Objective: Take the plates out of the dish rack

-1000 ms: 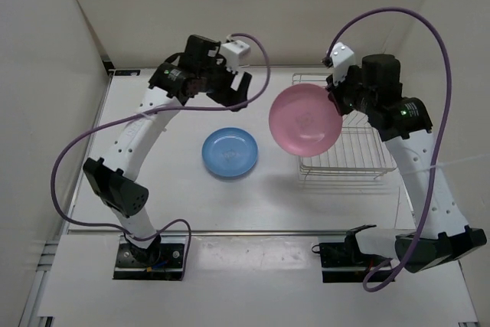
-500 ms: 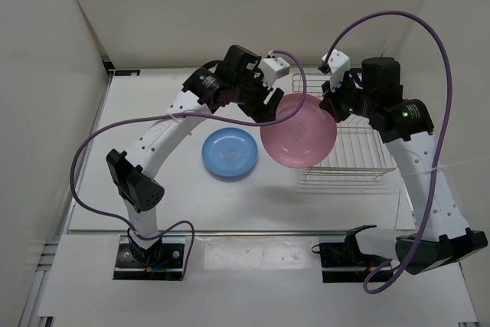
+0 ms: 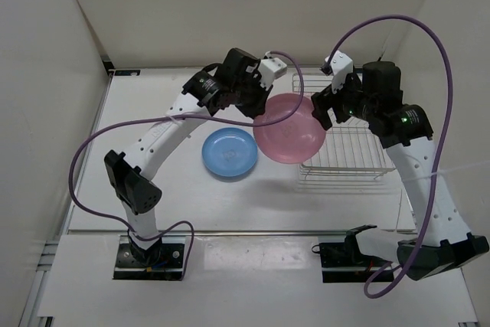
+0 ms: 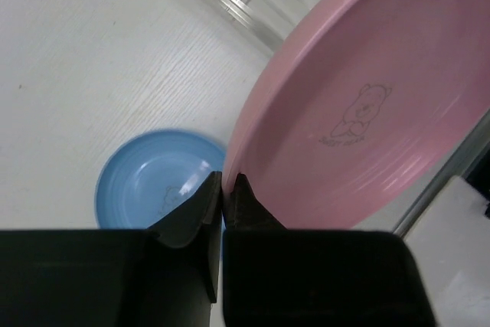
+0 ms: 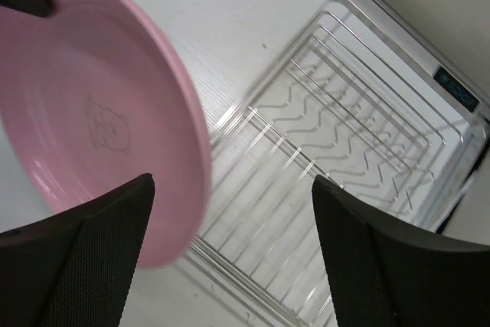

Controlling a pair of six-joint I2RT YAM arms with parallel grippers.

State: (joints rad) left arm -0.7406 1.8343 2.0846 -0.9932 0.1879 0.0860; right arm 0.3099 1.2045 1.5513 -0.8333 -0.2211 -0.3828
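Note:
My left gripper moves down to the left in the top view next. It then releases the pink plate (image 3: 289, 129) onto the light blue plate (image 3: 230, 152), since that lies flat and empty.
The pink plate (image 3: 289, 129) hangs tilted above the table between the two arms, left of the dish rack (image 3: 348, 151). My left gripper (image 3: 264, 109) is shut on its left rim; in the left wrist view the fingers (image 4: 223, 181) pinch the thin edge of the pink plate (image 4: 367, 112). My right gripper (image 3: 321, 109) stands open at the plate's right side, holding nothing. In the right wrist view its jaws (image 5: 230, 181) are wide apart, with the pink plate (image 5: 92, 112) on the left and the bare wire rack (image 5: 344, 135) below. The light blue plate (image 3: 230, 152) lies flat on the table.
White walls enclose the table (image 3: 153, 181) at the back and on both sides. Purple cables loop from both arms. The blue plate (image 4: 149, 185) lies just below and left of the held pink plate.
The left arm swung right to the pink plate and shut on its rim. The right gripper let go and opened. The plate has shifted slightly left, away from the rack.

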